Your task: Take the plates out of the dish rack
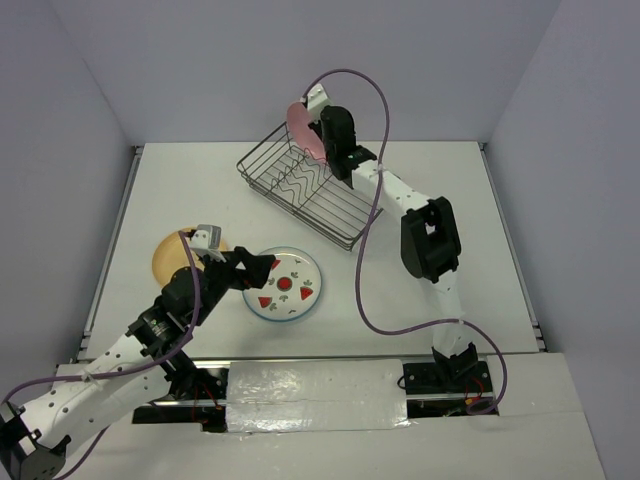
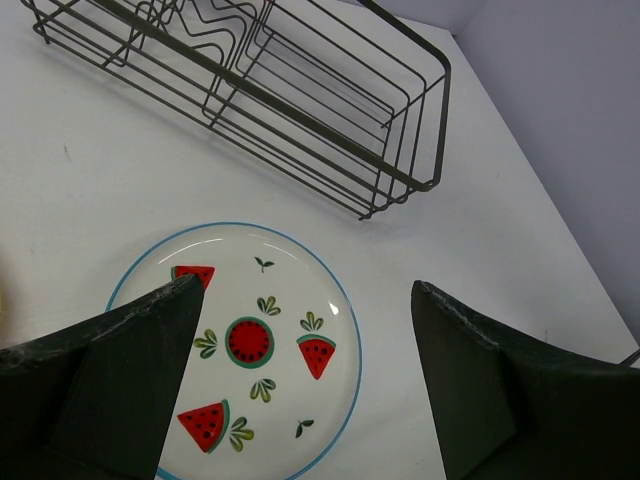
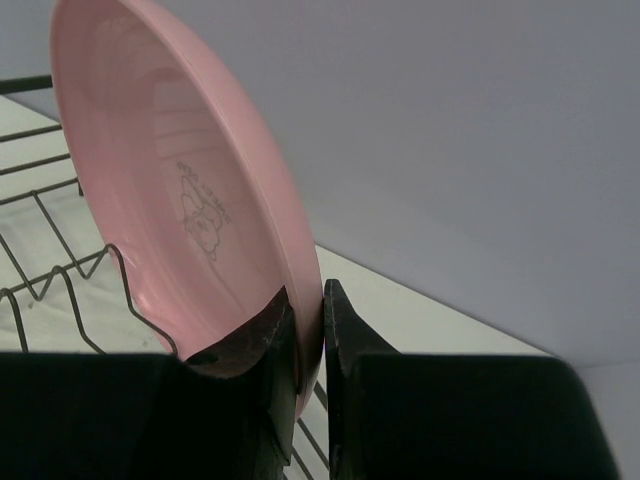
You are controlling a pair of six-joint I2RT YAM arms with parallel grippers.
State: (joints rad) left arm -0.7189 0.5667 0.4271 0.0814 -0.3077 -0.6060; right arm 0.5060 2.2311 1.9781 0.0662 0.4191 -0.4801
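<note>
Rack wires are still on either side of the pink plate, so my right gripper will next lift clear, then turn back and down onto the tan-orange plate [image 1: 183, 257].
My right gripper [image 1: 318, 138] is shut on the rim of the pink plate [image 1: 303, 130], which stands on edge over the far corner of the dark wire dish rack [image 1: 340, 210]. In the right wrist view the pink plate [image 3: 180, 200] is clamped between both fingers [image 3: 340, 330], and rack wires [image 3: 60, 280] show below it. A white plate with red fruit prints [image 1: 284, 283] lies flat on the table. The tan-orange plate [image 1: 172, 255] lies left of it, partly under my left arm. My left gripper [image 1: 262, 268] is open above the printed plate [image 2: 240, 350]. The rack [image 2: 330, 110] holds no other plate.
Grey walls enclose the white table [image 1: 450, 200] on three sides. The right arm's cable [image 1: 362, 260] loops over the table in front of the rack. The arm bases sit at the near edge.
</note>
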